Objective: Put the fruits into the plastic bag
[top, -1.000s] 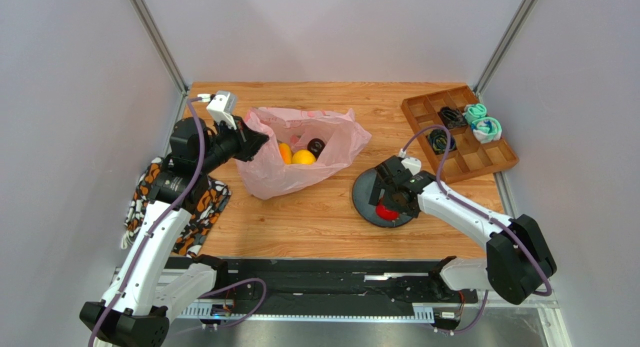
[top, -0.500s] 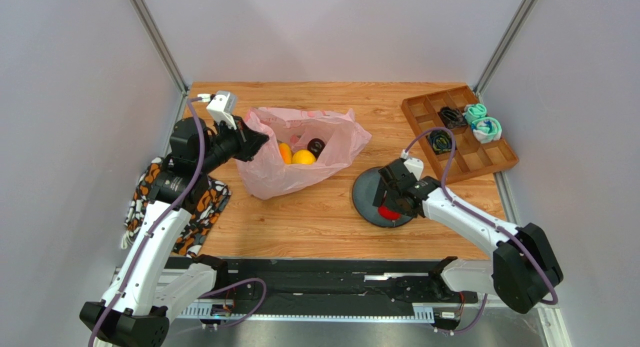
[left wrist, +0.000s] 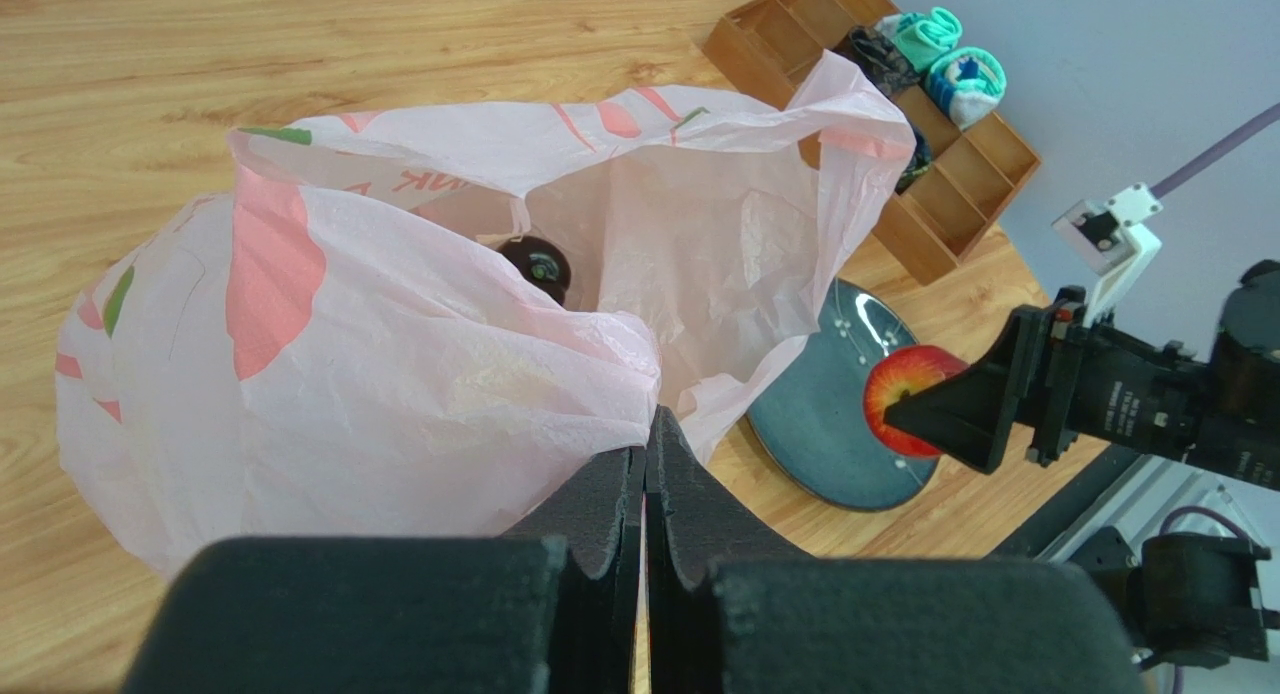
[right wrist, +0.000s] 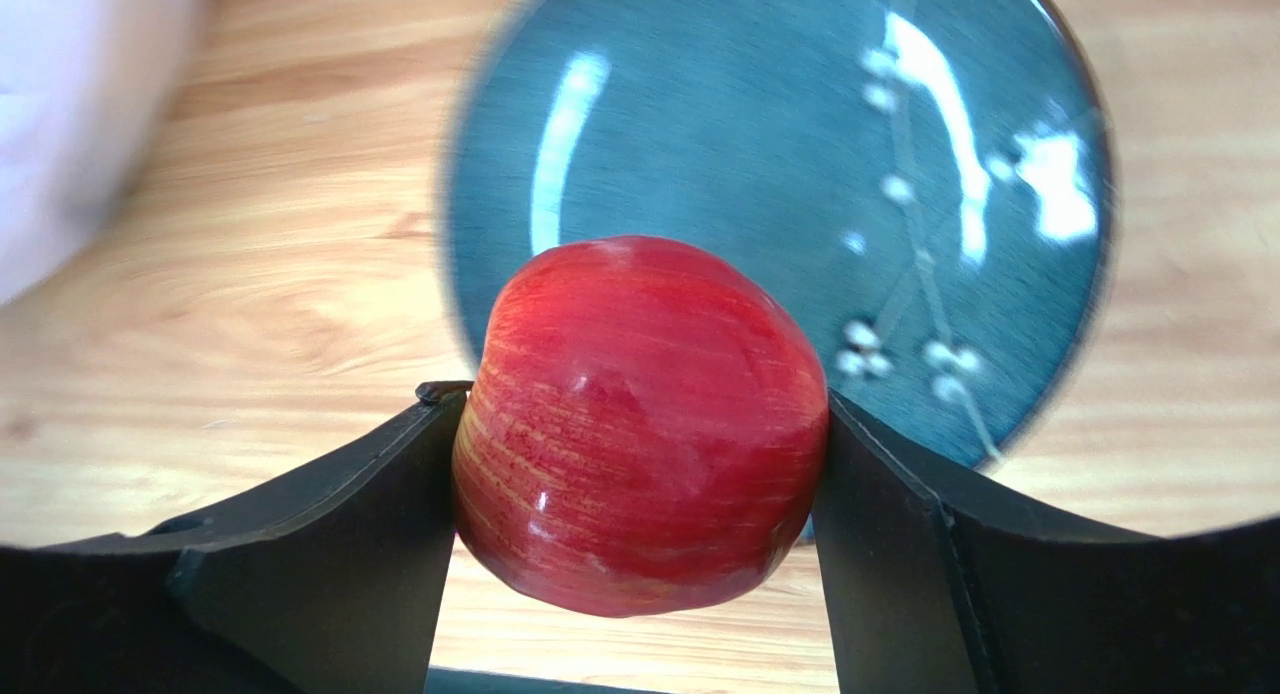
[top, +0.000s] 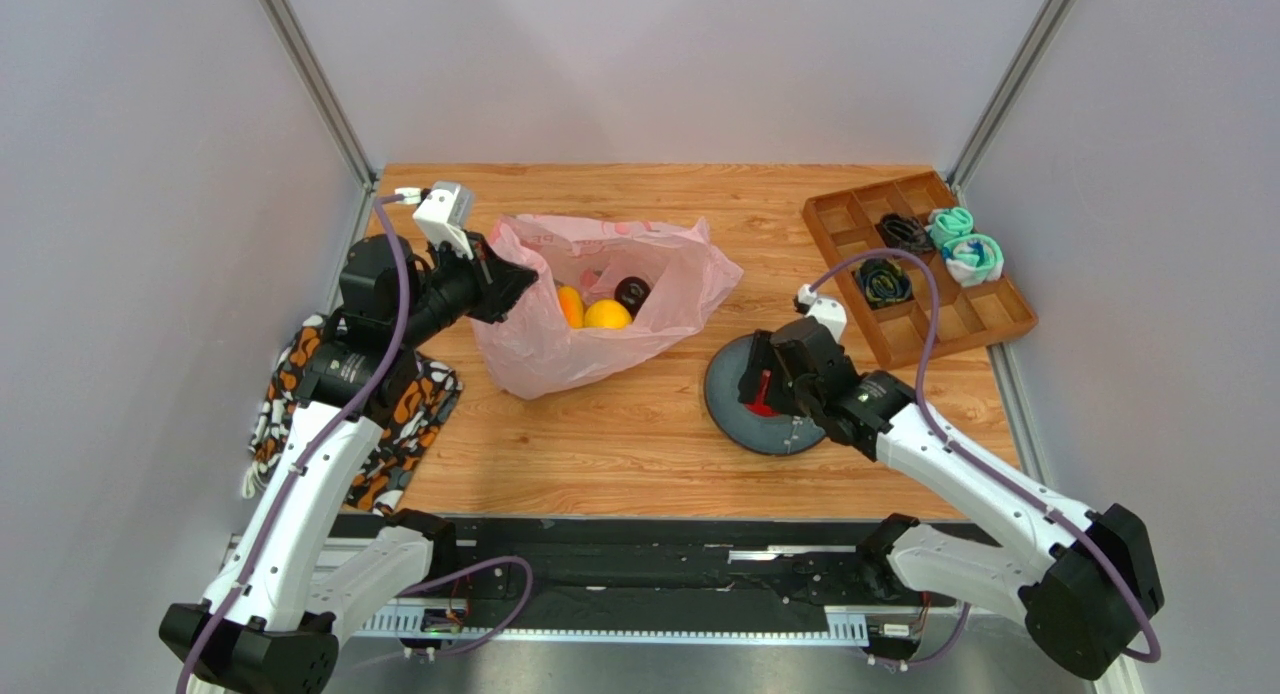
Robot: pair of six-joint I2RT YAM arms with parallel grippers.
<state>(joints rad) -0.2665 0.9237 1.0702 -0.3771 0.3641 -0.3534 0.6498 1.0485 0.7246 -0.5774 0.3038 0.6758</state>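
Note:
My right gripper lifts over the pink plastic bag's raised rim next, then comes down beside the yellow citrus, because that rim stands between apple and fruits.
The pink plastic bag [top: 601,312] lies open at the table's middle left; it also shows in the left wrist view [left wrist: 391,349]. Inside it I see a yellow citrus [top: 607,315], an orange-yellow fruit [top: 570,304] and a dark plum-like ball [top: 631,291], which also shows in the left wrist view [left wrist: 537,262]. My left gripper [top: 508,292] is shut on the bag's left rim and holds it up. My right gripper [top: 762,388] is shut on the red apple [right wrist: 642,421] and holds it above the dark blue plate [top: 759,409]. The apple shows in the left wrist view [left wrist: 906,394].
A wooden compartment tray [top: 917,267] with teal and black coiled bundles stands at the back right. An orange-black patterned cloth [top: 394,417] lies at the left edge under my left arm. Grey walls close in both sides.
My right gripper has lifted the apple off the plate and drawn back a little toward the plate's middle. The left arm and the bag have not moved.

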